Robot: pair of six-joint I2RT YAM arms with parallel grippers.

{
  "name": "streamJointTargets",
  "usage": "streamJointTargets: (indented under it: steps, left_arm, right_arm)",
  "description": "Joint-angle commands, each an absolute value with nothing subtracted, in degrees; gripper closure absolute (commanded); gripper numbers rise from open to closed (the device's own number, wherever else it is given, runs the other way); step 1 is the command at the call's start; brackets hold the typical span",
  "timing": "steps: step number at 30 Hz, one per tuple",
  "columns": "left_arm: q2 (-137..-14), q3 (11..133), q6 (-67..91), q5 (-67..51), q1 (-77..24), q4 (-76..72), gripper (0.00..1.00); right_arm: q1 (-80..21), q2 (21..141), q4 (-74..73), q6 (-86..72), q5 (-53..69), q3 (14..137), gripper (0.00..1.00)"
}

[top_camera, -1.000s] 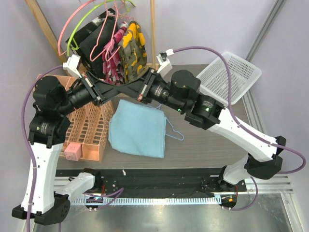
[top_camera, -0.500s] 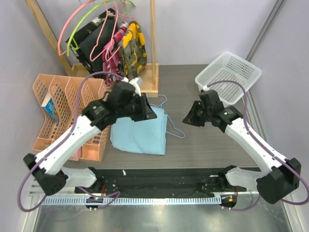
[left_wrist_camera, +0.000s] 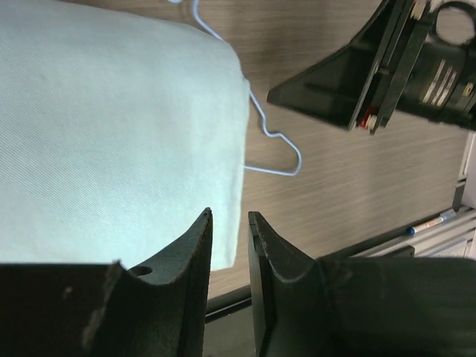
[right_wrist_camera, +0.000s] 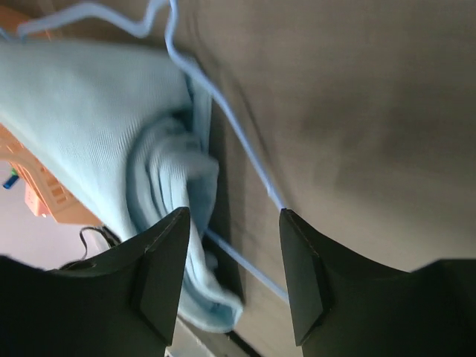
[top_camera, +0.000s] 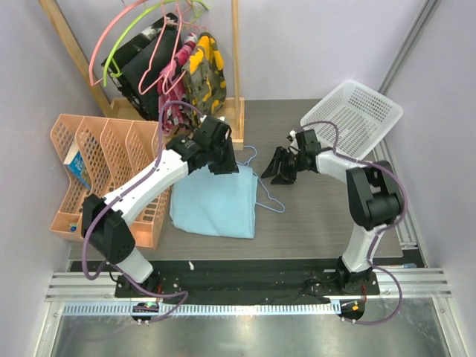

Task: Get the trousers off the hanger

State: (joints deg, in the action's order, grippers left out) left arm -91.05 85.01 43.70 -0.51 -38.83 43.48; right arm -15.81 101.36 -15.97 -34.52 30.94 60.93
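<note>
The right gripper will move down, outward and to the left in the top view, onto the wire near the hanger's hook, since the hanger's wire lies bare beside the trousers.
The light-blue trousers (top_camera: pixel 213 202) lie folded flat on the table, with the thin blue wire hanger (top_camera: pixel 271 201) still threaded through them. Its hook sticks out at the far edge and a wire corner at the right edge. My left gripper (top_camera: pixel 225 165) hovers over the trousers' far right corner, slightly open with nothing between its fingers. In the left wrist view the trousers (left_wrist_camera: pixel 111 134), the hanger wire (left_wrist_camera: pixel 281 143) and the gripper (left_wrist_camera: pixel 230 216) show. My right gripper (top_camera: pixel 277 171) is open beside the hanger. In its wrist view the hanger wire (right_wrist_camera: pixel 239 134) runs between the open gripper (right_wrist_camera: pixel 234 217), beside the bunched trousers (right_wrist_camera: pixel 119 134).
Orange slotted racks (top_camera: pixel 93 152) stand at the left, close to the trousers. A white mesh basket (top_camera: pixel 355 111) sits at the back right. A wooden rack (top_camera: pixel 236 59) at the back holds pink and lime hangers with a black and a yellow-camouflage garment (top_camera: pixel 202 71).
Both arms have swung down from a raised, crossed pose to the trousers' far and right edges. Both grippers have gone from shut to open, the right one wider.
</note>
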Motion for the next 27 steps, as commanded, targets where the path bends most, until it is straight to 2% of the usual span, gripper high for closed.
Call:
streamJointTargets:
  steps: [1, 9, 17, 23, 26, 27]
  left_arm:
    - [-91.6, 88.1, 41.3, -3.1, -36.7, 42.1, 0.74]
    - [-91.1, 88.1, 42.0, -4.8, -35.7, 41.4, 0.74]
    - [-90.5, 89.7, 42.3, -5.2, -34.1, 43.1, 0.74]
    - [-89.7, 90.8, 41.9, -5.8, -33.5, 44.8, 0.74]
    - [-88.6, 90.5, 41.9, -5.8, -33.4, 45.5, 0.74]
    - [-88.2, 90.4, 41.9, -5.9, -33.4, 45.6, 0.73]
  right_arm:
    - [-13.7, 109.0, -8.7, -30.9, 39.3, 72.0, 0.43]
    - [-12.6, 122.3, -9.9, -29.4, 47.6, 83.7, 0.49]
    - [-15.5, 127.3, -7.2, -29.6, 52.7, 84.9, 0.5]
    - [-16.8, 129.5, -0.8, -34.1, 54.7, 84.5, 0.55]
    - [-16.3, 129.0, -0.6, -34.4, 54.0, 84.1, 0.64]
    - [-16.0, 128.5, -0.5, -34.8, 53.7, 83.8, 0.71]
